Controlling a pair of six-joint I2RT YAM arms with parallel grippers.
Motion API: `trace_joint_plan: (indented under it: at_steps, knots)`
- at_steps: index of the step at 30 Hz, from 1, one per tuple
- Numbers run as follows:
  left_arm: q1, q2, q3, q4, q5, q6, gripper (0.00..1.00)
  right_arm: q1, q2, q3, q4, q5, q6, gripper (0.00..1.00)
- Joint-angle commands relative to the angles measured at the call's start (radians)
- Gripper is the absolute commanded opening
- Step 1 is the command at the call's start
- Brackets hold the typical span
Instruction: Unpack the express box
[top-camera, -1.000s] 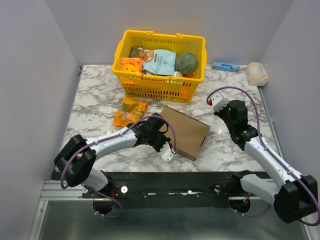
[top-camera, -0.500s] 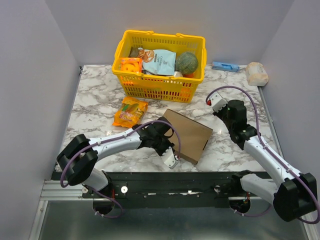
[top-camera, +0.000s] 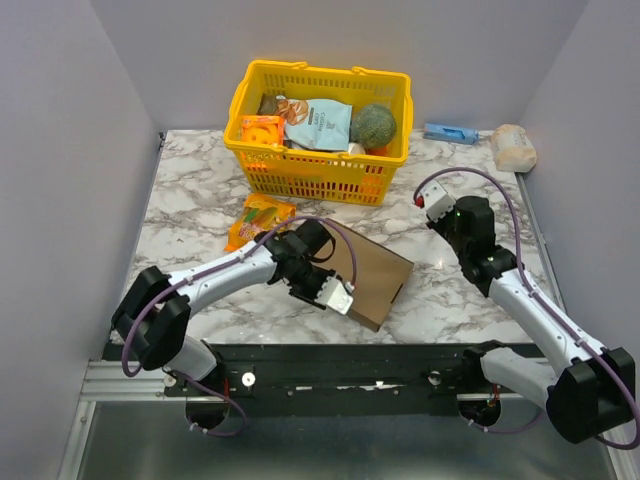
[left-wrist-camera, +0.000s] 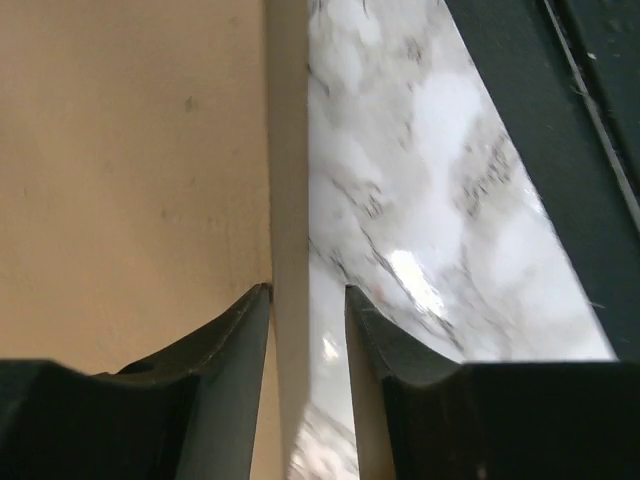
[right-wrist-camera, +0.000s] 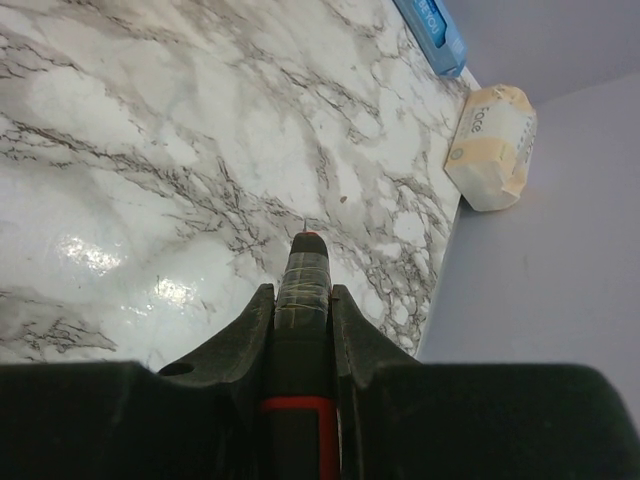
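My right gripper should go back and down to the bare marble beside the express box and release the black tool.
The express box (top-camera: 380, 272) is a flat brown cardboard box lying closed on the marble table in front of the basket. My left gripper (top-camera: 338, 297) is at its near left edge. In the left wrist view my left gripper (left-wrist-camera: 307, 290) straddles that edge with a narrow gap: one finger over the box top (left-wrist-camera: 130, 150), the other over the marble, not clamped. My right gripper (top-camera: 437, 203) hovers right of the box, shut on a black tool with a red band (right-wrist-camera: 304, 270), whose tip points at the table.
A yellow basket (top-camera: 320, 178) holding snacks stands at the back. An orange snack bag (top-camera: 258, 222) lies left of the box. A blue item (top-camera: 450, 132) and a white pack (top-camera: 514, 147) lie at the back right. The black rail (left-wrist-camera: 560, 120) runs along the near edge.
The left wrist has swung back toward the basket with the gripper staying on the box's edge. The box has turned a little and slid slightly nearer. The right arm has barely moved.
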Motion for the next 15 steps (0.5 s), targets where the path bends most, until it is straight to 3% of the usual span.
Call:
trace_joint_plan:
  at_steps: [1,3,5,6,8,9,10,15]
  knots:
    - [0.120,-0.061,0.119,-0.210,0.108,-0.217,0.50,-0.004,0.017,0.097,-0.108,-0.042,0.094,0.00]
    - [0.137,-0.045,0.185,-0.101,0.045,-0.426,0.52,-0.004,0.028,0.117,-0.170,-0.094,0.117,0.01]
    - [0.169,0.001,0.251,-0.072,0.036,-0.498,0.52,-0.005,0.035,0.133,-0.216,-0.114,0.156,0.00]
    - [0.175,0.018,0.259,-0.026,-0.017,-0.649,0.52,-0.004,0.040,0.141,-0.228,-0.126,0.166,0.01]
    - [0.183,0.064,0.285,0.063,-0.114,-0.801,0.52,-0.005,0.032,0.156,-0.243,-0.134,0.188,0.00]
    - [0.189,0.081,0.293,0.086,-0.234,-0.866,0.52,-0.004,0.026,0.161,-0.251,-0.146,0.189,0.00]
    - [0.197,0.112,0.299,0.101,-0.279,-1.002,0.54,-0.005,0.018,0.170,-0.254,-0.150,0.189,0.00]
    - [0.278,0.190,0.334,0.120,-0.381,-1.218,0.55,-0.010,-0.014,0.198,-0.291,-0.160,0.183,0.00]
